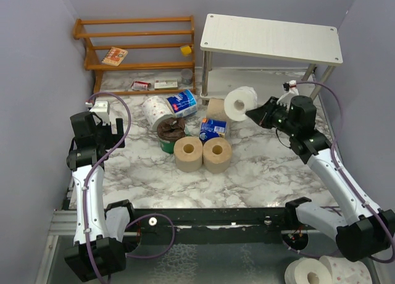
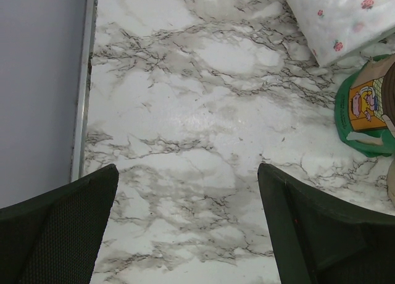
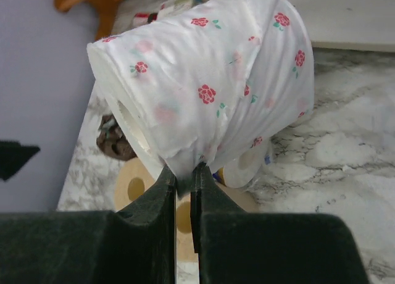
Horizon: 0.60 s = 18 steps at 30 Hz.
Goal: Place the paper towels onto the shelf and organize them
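Note:
With the shelf's lower level bare, I will move my right gripper outward and to the right in the top view, releasing the roll onto that level's wall-side end.
My right gripper (image 1: pixel 254 115) is shut on the wrapper of a white pink-flowered paper towel roll (image 1: pixel 241 103), held in the air in front of the white two-tier shelf (image 1: pixel 271 37). In the right wrist view the roll (image 3: pixel 210 80) hangs pinched at its lower edge. Two tan rolls (image 1: pixel 202 153) stand on the marble table. Another white flowered roll (image 1: pixel 156 110) and two blue-wrapped rolls (image 1: pixel 183 102) lie behind them; a third tan roll (image 1: pixel 216 108) sits by the shelf leg. My left gripper (image 1: pixel 100 125) is open and empty over bare marble at the left; the flowered roll's corner (image 2: pixel 339 18) shows.
A roll in a green and brown wrapper stands among the others, also in the left wrist view (image 2: pixel 365 111). An orange wooden rack (image 1: pixel 139 46) with small items stands at the back left. Two more white rolls (image 1: pixel 321 271) lie off the table at bottom right. Purple walls enclose the sides.

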### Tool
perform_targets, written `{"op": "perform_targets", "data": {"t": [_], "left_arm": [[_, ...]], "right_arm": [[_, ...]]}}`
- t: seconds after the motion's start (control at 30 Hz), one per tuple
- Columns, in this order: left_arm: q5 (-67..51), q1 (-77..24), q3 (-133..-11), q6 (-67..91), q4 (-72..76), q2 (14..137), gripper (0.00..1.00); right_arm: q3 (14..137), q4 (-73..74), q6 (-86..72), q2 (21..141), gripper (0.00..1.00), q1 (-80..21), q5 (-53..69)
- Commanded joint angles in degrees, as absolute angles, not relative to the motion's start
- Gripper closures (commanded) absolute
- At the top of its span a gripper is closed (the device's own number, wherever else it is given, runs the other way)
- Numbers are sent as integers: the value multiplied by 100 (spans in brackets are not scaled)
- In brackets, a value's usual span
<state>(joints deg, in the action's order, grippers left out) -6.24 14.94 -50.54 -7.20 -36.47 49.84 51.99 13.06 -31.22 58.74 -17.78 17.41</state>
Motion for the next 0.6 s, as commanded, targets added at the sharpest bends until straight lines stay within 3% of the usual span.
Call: {"op": "perform_targets", "data": {"t": [0.0,0.17,0.33,0.57], "left_arm": [[-493,1541,-5001,-667,-3542,4934,1],[-492,1545,-4993,-664,-3548,4912,2],[-499,1547,-4984,-666,-3540,4848,1],[-509,1550,-4984,-669,-3526,4837,1]], "right_arm": [[5118,1494,-5480,5761,99,-1446,523],[4520,935,-7063,5835,99,-795,1357],[4539,696,-6887,5882,99,-649,677],[4317,-281,-7308,6273,99,-8,813]]}}
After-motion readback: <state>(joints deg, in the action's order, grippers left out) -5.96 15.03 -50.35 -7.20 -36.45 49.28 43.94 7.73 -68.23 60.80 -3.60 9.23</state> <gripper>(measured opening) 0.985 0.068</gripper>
